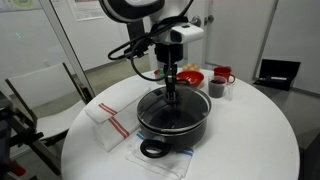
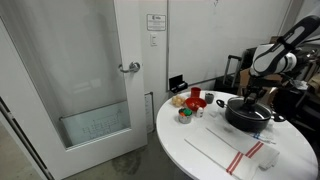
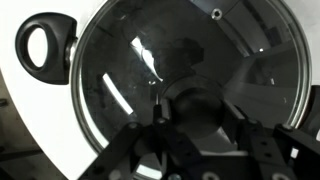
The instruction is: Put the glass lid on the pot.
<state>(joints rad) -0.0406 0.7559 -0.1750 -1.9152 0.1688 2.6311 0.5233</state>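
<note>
Next, my gripper stays straight above the pot's centre before it releases the lid's dark knob (image 1: 171, 97) (image 3: 195, 100), since the lid already lies on the pot.
The black pot (image 1: 190, 125) stands mid-table, and it also shows in an exterior view (image 2: 248, 117). In the wrist view the glass lid (image 3: 120, 70) fills the frame, with a metal rim and a black loop handle of the pot (image 3: 45, 45) beside it. The lid appears to lie on the pot. My gripper (image 3: 198, 118) reaches straight down over the pot's centre (image 1: 172, 92) (image 2: 250, 97). Its jaws sit close on both sides of the lid's dark knob (image 3: 195, 100).
The round white table (image 1: 255, 140) carries a white cloth with red stripes (image 1: 108, 122), a red bowl (image 1: 190, 76), a red mug (image 1: 223, 74) and a small dark cup (image 1: 217, 88). A chair (image 1: 40, 95) stands beside it. A door (image 2: 95, 80) is near.
</note>
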